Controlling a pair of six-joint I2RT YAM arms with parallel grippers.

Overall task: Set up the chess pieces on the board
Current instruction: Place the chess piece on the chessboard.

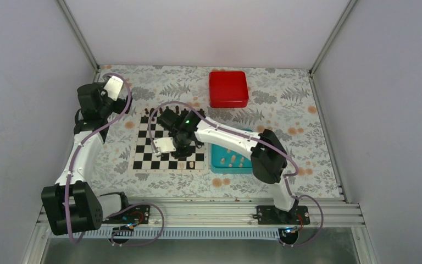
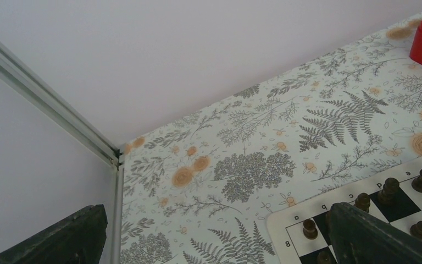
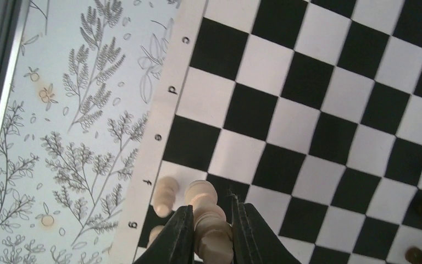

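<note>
The right gripper moves down and back onto the dark edge square marked e (image 1: pixel 173 165) (image 3: pixel 192 144) next, because that square is empty beside the pale piece at f.
In the right wrist view my right gripper (image 3: pixel 212 213) is shut on a pale cream chess piece (image 3: pixel 202 197), held just above the board (image 3: pixel 307 82) near its f-file edge. Two more pale pieces (image 3: pixel 165 195) stand beside it on the edge squares. From above, the right gripper (image 1: pixel 180 154) hangs over the near half of the board (image 1: pixel 143 149). My left gripper (image 1: pixel 111 88) is open and holds nothing, off the board's far left corner; its dark fingers (image 2: pixel 371 234) frame the board's corner (image 2: pixel 288 225).
Dark brown chessmen (image 2: pixel 389 190) line the board's far rows. A teal tray (image 1: pixel 217 149) with several pale pieces sits right of the board under the right arm. A red box (image 1: pixel 228 89) stands behind. Enclosure walls and aluminium rails border the floral table.
</note>
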